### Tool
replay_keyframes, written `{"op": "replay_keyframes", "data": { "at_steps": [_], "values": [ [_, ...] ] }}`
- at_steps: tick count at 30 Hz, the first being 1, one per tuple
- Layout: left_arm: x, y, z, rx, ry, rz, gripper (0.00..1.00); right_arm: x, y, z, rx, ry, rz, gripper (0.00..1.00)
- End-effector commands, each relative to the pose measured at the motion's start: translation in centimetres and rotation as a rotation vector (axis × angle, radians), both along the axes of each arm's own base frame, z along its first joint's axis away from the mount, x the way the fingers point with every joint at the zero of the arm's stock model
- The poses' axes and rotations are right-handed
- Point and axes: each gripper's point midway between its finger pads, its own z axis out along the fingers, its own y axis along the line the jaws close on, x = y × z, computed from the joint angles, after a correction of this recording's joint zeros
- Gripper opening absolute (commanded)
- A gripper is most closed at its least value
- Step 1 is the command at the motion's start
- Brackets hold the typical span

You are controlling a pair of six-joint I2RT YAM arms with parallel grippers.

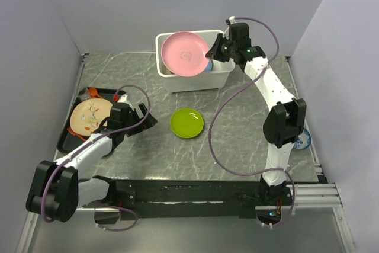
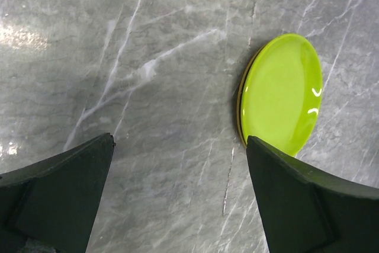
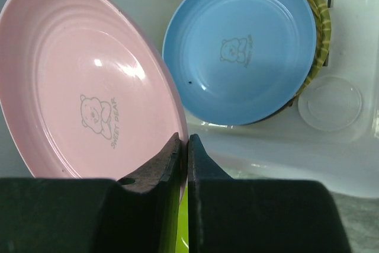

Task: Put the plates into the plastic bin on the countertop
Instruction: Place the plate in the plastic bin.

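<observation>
My right gripper eases outward next, then lowers over the blue plate (image 3: 243,45) inside and releases the pink plate's rim. The pink plate hangs above the white bin.
My right gripper (image 1: 212,51) (image 3: 183,140) is shut on the rim of a pink plate (image 1: 185,53) (image 3: 89,87), which hangs tilted over the white plastic bin (image 1: 195,82) (image 3: 266,152). Inside the bin a blue plate (image 3: 243,45) leans on a yellow woven disc (image 3: 320,22). A lime green plate (image 1: 187,122) (image 2: 281,90) lies flat on the dark marble countertop (image 1: 237,140) in front of the bin. My left gripper (image 1: 148,119) (image 2: 179,140) stands open just left of the green plate, low over the countertop, with nothing between its fingers.
A flat black tray (image 1: 65,137) at the left holds a peach flower-patterned plate (image 1: 90,115) and something red (image 1: 95,93) at its far end. A small blue-and-white bowl (image 1: 303,141) sits at the right edge behind my right arm. Walls close in on three sides.
</observation>
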Motion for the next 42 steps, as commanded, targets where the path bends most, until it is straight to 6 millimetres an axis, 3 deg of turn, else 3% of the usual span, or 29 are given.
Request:
{"op": "replay_keyframes", "data": {
  "at_steps": [1,14,42],
  "values": [
    [1.2,-0.6,1.6,-0.037,-0.063,-0.012,0.99,1.8,0.0,2.2,0.007,-0.061,-0.016,0.00],
    [1.3,-0.5,1.6,-0.020,-0.066,-0.019,0.99,6.1,-1.9,2.0,0.027,-0.098,-0.102,0.00],
    [0.8,-0.6,0.9,-0.029,-0.051,-0.025,0.99,10.5,-2.2,-1.3,0.041,-0.135,-0.193,0.00]
  ]
}}
